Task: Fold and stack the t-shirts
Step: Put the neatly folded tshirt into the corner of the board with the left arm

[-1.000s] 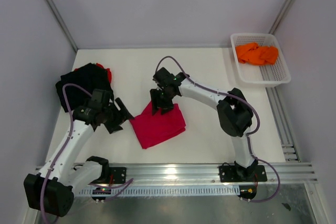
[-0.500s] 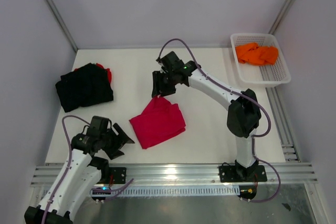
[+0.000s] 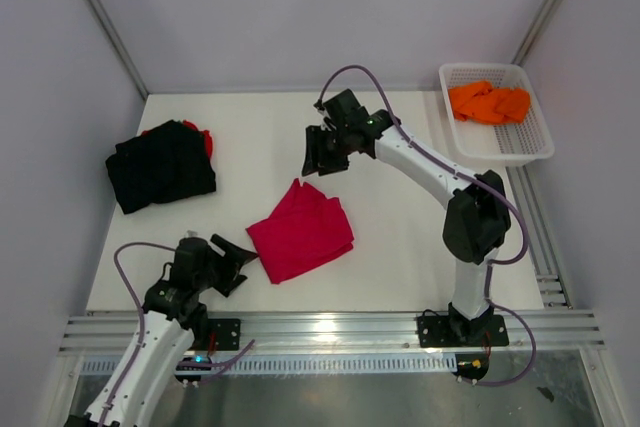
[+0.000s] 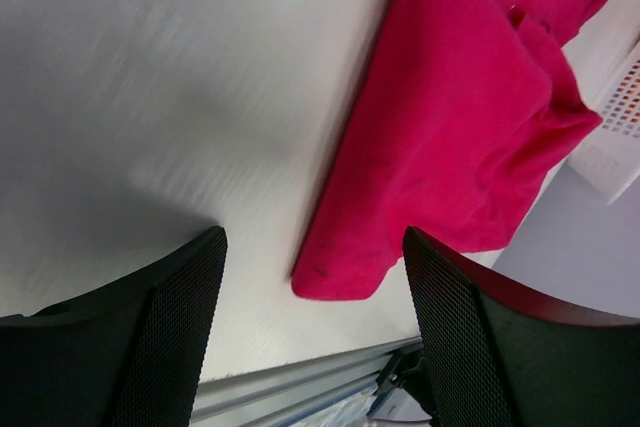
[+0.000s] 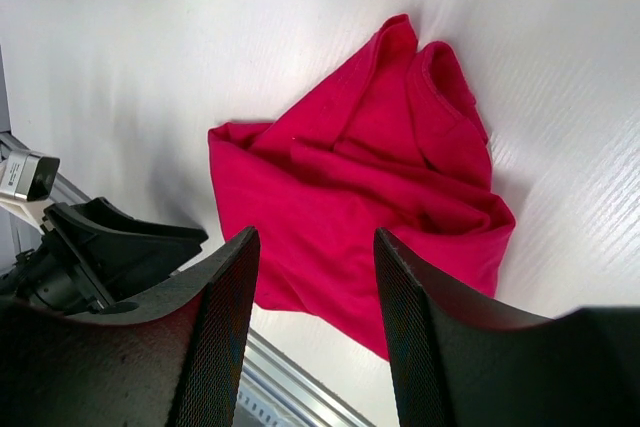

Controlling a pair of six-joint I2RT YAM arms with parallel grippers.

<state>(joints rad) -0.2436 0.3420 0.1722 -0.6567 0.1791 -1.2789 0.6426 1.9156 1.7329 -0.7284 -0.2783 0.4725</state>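
Observation:
The left gripper moves outward and across onto the middle of the crimson shirt's closest edge [image 3: 260, 249] [image 4: 352, 147] next, which lies outward and to its right in the top view.
A crimson-red t-shirt [image 3: 302, 231] lies folded but rumpled on the white table, near its front middle; it shows in the left wrist view [image 4: 470, 117] and the right wrist view [image 5: 360, 197]. A folded black t-shirt [image 3: 162, 165] lies at the left with a red one [image 3: 205, 139] peeking from under it. An orange t-shirt [image 3: 488, 102] lies in the basket. My left gripper [image 3: 236, 265] is open and empty, just left of the crimson shirt's near corner. My right gripper [image 3: 322, 154] is open and empty, raised above the table behind the crimson shirt.
A white mesh basket [image 3: 520, 143] stands at the back right corner. A metal rail [image 3: 330, 327] runs along the table's front edge. Grey walls close in the left, back and right sides.
My left arm has pulled back from the black stack to the front left, ending beside the crimson shirt. My right gripper has risen and moved back.

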